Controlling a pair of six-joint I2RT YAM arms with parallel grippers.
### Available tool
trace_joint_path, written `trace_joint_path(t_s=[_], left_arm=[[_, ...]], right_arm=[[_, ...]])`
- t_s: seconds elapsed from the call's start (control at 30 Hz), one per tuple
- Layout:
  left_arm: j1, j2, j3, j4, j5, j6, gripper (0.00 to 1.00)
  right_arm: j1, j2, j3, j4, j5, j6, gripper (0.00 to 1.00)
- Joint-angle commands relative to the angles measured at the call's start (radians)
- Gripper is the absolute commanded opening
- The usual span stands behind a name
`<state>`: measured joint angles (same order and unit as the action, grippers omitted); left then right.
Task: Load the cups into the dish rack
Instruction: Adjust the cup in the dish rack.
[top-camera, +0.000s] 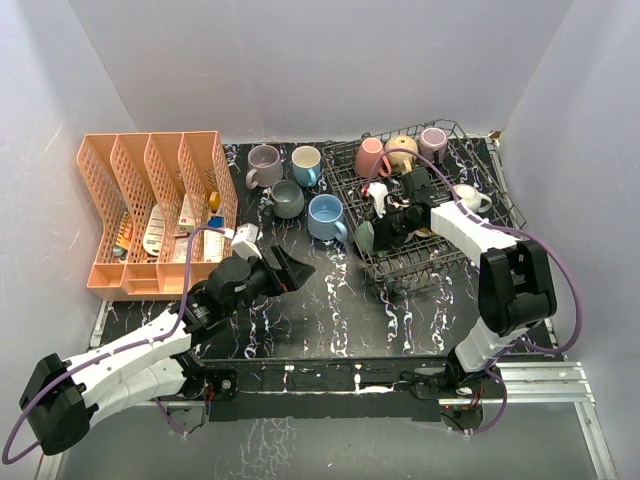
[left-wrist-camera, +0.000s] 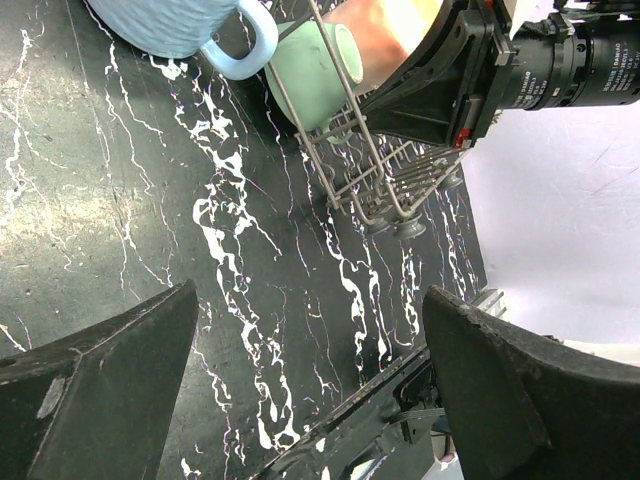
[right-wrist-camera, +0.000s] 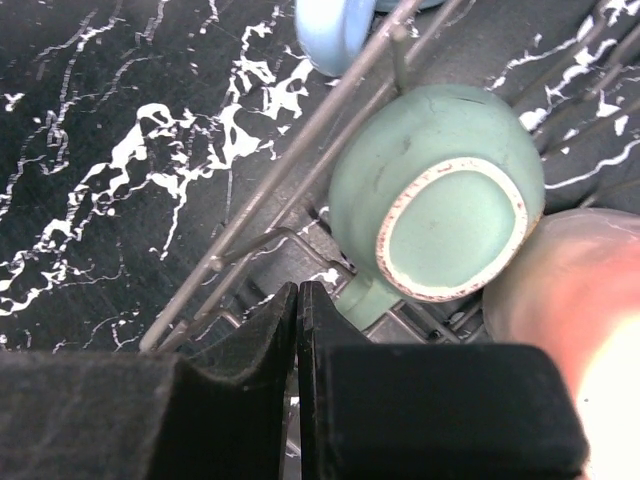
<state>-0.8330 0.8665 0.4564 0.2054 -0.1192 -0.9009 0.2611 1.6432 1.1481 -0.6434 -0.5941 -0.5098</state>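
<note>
The light blue cup stands upright with its top open, so my left gripper will next move outward, turning, then down over the light blue cup's rim (top-camera: 338, 220) beside the cup's handle.
The dish rack (top-camera: 440, 215) stands at the back right. In it are a pink cup (top-camera: 371, 157), a tan cup (top-camera: 401, 152), a mauve cup (top-camera: 433, 141), a white cup (top-camera: 470, 198) and a green cup (top-camera: 366, 236) at its front left corner. The green cup (right-wrist-camera: 440, 200) turns its base towards the right wrist camera. My right gripper (right-wrist-camera: 298, 295) is shut and empty, just beside that cup's handle, over the rack wires (right-wrist-camera: 300, 170). My left gripper (left-wrist-camera: 310, 350) hangs open above bare table, short of the light blue cup (left-wrist-camera: 170, 25).
On the table left of the rack stand a mauve cup (top-camera: 264, 166), a blue cup (top-camera: 306, 165), a grey cup (top-camera: 286, 199) and the light blue cup (top-camera: 325, 217). An orange divided organiser (top-camera: 150, 215) fills the back left. White walls close in the table.
</note>
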Motion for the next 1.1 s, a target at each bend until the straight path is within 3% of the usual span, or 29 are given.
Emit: trace_joint_path(t_s=[0.0,0.27,0.5,0.83,0.97,1.07], left_arm=[[0.004,-0.023,-0.013,0.011,0.008,0.002,0.91],[0.003,-0.02,0.003,0.003,0.01,0.019,0.91],[0.004,0.009,0.025,0.001,0.016,0.033,0.91],[0.004,0.089,0.137,-0.057,0.006,0.115,0.91],[0.004,0.145,0.205,-0.092,-0.002,0.164,0.91],[0.003,0.198,0.299,-0.169,-0.021,0.231,0.89]], right_arm=[[0.0,0.024,0.008,0.055,0.089,0.012,0.08],[0.0,0.05,0.071,0.037,0.232,0.001,0.08],[-0.01,0.038,0.107,0.021,0.231,-0.007,0.08],[-0.09,-0.094,0.084,-0.101,-0.127,-0.106,0.11],[-0.104,-0.139,0.074,-0.116,-0.199,-0.122,0.13],[-0.113,-0.158,0.139,-0.186,-0.36,-0.131,0.16]])
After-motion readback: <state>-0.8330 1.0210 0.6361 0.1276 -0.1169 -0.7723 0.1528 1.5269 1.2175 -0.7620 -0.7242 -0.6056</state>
